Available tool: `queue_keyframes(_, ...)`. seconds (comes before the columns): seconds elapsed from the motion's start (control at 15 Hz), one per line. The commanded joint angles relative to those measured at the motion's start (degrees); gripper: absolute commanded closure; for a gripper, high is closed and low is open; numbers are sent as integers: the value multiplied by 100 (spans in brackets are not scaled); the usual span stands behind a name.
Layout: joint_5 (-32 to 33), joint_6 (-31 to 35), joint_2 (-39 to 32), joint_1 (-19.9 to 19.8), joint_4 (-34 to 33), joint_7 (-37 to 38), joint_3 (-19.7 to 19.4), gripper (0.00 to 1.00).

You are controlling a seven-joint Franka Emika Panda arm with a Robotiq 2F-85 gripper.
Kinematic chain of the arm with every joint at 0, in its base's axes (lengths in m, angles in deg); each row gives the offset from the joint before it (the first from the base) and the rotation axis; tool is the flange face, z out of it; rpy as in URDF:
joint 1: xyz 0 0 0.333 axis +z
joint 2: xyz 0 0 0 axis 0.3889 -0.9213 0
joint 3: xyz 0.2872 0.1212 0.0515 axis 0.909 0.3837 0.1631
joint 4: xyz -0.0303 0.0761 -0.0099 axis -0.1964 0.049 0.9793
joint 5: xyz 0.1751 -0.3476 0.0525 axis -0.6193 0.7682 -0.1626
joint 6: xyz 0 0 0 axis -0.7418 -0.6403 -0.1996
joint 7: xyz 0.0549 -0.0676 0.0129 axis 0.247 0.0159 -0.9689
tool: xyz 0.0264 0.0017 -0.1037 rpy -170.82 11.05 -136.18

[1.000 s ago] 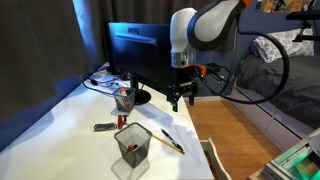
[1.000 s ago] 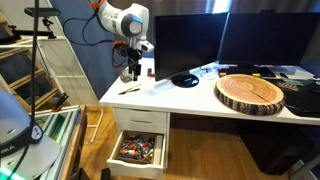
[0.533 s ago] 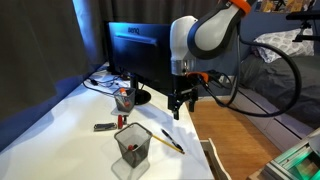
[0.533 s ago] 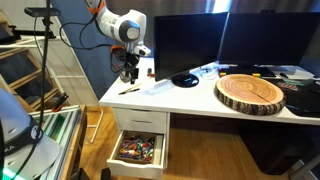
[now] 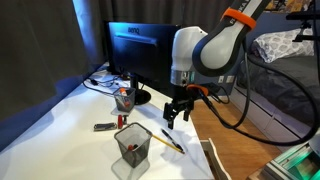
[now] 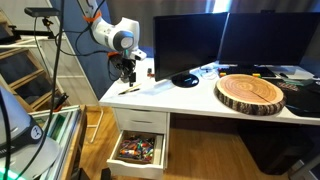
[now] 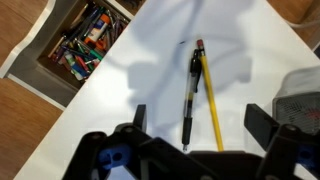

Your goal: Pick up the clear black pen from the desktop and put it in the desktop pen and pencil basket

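Observation:
My gripper lowers next and narrows its fingers around the pen's dark near end (image 7: pixel 187 130), then closes on it, because the yellow pencil (image 7: pixel 209 98) lies close beside the pen.
The clear black pen (image 7: pixel 191 95) lies on the white desktop right beside the yellow pencil (image 7: pixel 209 98). In an exterior view the pair shows as two thin lines (image 5: pixel 166 139) next to the black wire-mesh basket (image 5: pixel 132 147). The basket's edge also shows at the right of the wrist view (image 7: pixel 301 92). My gripper (image 7: pixel 200 125) is open and empty. It hangs above the pen with a finger on each side of the pen and pencil. It also shows in both exterior views (image 5: pixel 172 113) (image 6: pixel 127 76), a little above the desk.
A smaller cup with red things (image 5: pixel 124 98) and a folded multi-tool (image 5: pixel 104 127) sit near the monitor (image 5: pixel 140 55). An open drawer of stationery (image 7: pixel 84 45) lies below the desk edge. A wooden slab (image 6: pixel 250 93) rests further along the desk.
My arm has moved down and toward the pen and pencil at the desk's front. The gripper stays open. Nothing on the desk has moved.

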Motion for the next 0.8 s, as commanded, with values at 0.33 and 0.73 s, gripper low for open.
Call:
queue_keyframes(0.33, -53, -47, -666, 472, -687, 141, -452, 0)
queue_keyframes(0.73, 91, -564, -1084, 627, -1341, 20, -682, 0)
